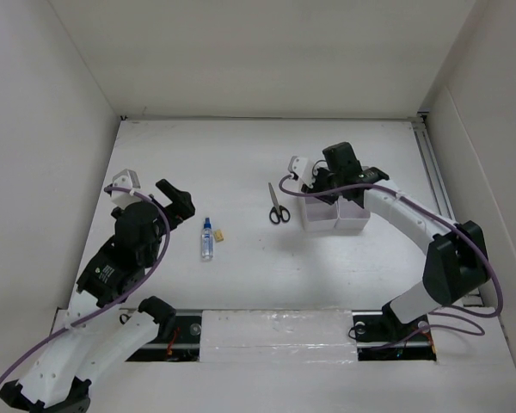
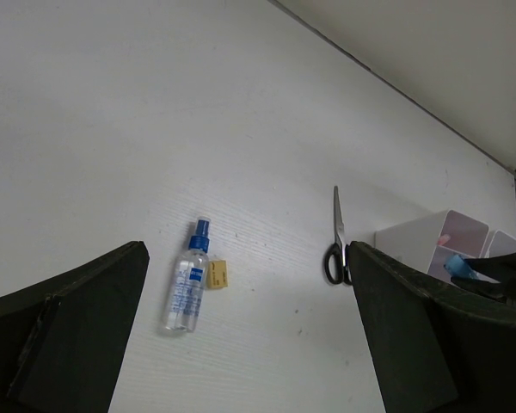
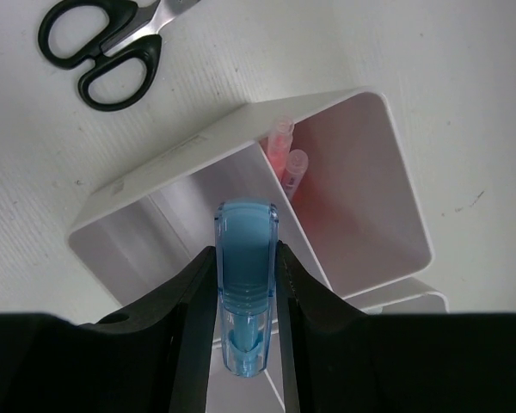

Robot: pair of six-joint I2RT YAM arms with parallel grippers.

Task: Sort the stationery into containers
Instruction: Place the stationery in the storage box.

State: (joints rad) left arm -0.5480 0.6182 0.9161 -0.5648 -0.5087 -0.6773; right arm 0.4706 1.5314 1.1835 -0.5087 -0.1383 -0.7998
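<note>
I will next move my right gripper slightly toward the scissors. Then I will lower the blue marker into the container's middle section (image 1: 319,212) (image 3: 179,236), which is empty beside the pink pens.
My right gripper (image 1: 325,185) (image 3: 246,271) is shut on a short blue marker (image 3: 245,231), which it holds roughly level above the divider wall of a white container (image 3: 241,131) (image 1: 320,215). Two thin pink pens (image 3: 285,159) stand in that container's far compartment. A second white container (image 1: 353,218) sits right beside it. Black-handled scissors (image 1: 277,206) (image 3: 103,47) (image 2: 335,245) lie flat just left of the containers. A clear bottle with a blue cap (image 1: 207,239) (image 2: 187,280) lies on the table. My left gripper (image 1: 179,200) (image 2: 245,284) hangs open a little left of the bottle, holding nothing.
A small yellow block (image 1: 219,235) (image 2: 218,274) lies next to the bottle. White walls (image 1: 60,129) close the table on the left, back and right. A metal rail (image 1: 434,172) runs along the right edge.
</note>
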